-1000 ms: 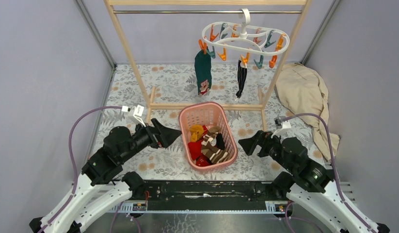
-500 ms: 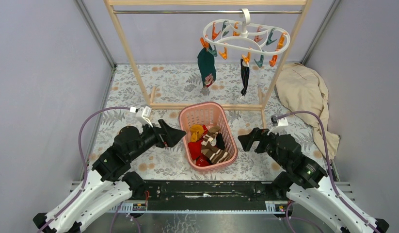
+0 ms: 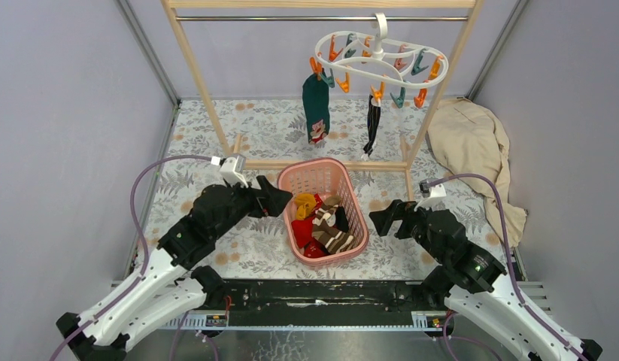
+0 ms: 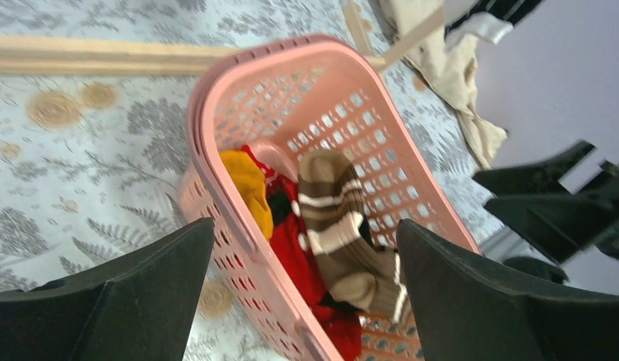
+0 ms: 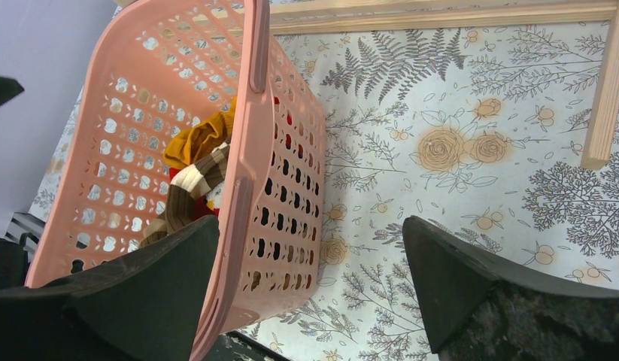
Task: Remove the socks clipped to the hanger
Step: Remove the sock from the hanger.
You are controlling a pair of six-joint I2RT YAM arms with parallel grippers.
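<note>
The dark teal sock's lower edge [image 3: 310, 131] hangs above and outward of my left gripper and dangles free of clips. My left gripper should raise its fingers outward onto it next.
The white hanger [image 3: 380, 56] with orange and teal clips hangs from the rack's top bar. Two socks are clipped to it: a dark teal sock [image 3: 315, 109] on the left and a black sock [image 3: 373, 124] near the middle. Further socks lie in the pink basket [image 3: 314, 162]: mustard [image 4: 246, 188], red [image 4: 298, 259] and brown-and-white striped [image 4: 336, 226]. My left gripper [image 3: 280, 201] is open at the basket's left rim, above the rim's height. My right gripper [image 3: 381, 218] is open just right of the basket. Both are far below the hanger and hold nothing.
A tall wooden rack [image 3: 208, 113] straddles the back of the floral table, its low crossbar just behind the basket. A beige cloth [image 3: 471, 143] is heaped at the right. Grey walls close in both sides. In the right wrist view the basket's wall [image 5: 250, 113] fills the left half.
My left arm has moved right, bringing its open gripper up to the basket's left rim. The hanger and its two socks are swinging. The right arm shifted slightly forward, then held still.
</note>
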